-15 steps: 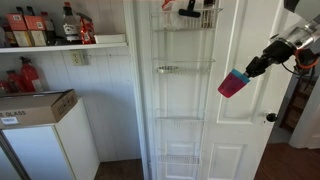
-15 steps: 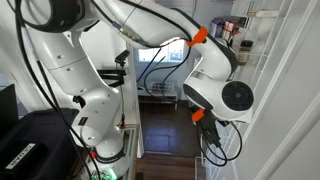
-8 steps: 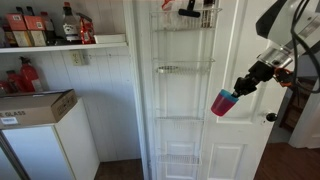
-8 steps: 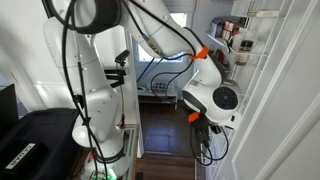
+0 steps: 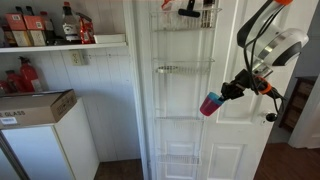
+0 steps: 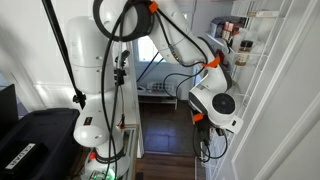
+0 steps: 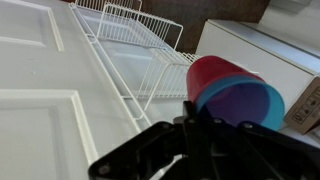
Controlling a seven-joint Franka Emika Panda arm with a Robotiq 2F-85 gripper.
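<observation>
The stack moves over the rack's empty wire basket (image 5: pixel 186 119) next, then goes down and is released in that open space, since the basket sits below, beyond the cups.
My gripper (image 5: pixel 222 94) is shut on the rim of a stack of plastic cups (image 5: pixel 209 104), red outside with a blue one nested inside. It holds them in the air in front of a white door, beside the white wire rack (image 5: pixel 182 70) that hangs on it. In the wrist view the cups (image 7: pixel 232 90) fill the right side, mouth toward the camera, with the black jaws (image 7: pixel 192 122) closed on the lower rim. The rack's wire baskets (image 7: pixel 135 35) lie beyond. One exterior view shows the arm from its base up to the wrist near the rack; the cups are hidden there.
A shelf with bottles (image 5: pixel 45 28) stands at the upper left, over a small white fridge with a cardboard box (image 5: pixel 35 106) on top. A door knob (image 5: pixel 270 117) sits just below the arm. The robot's white base (image 6: pixel 95 100) stands by a black case (image 6: pixel 25 145).
The gripper with the cups has moved down and to the left, from beside the door's right edge toward the wire rack. The arm has swung further into view.
</observation>
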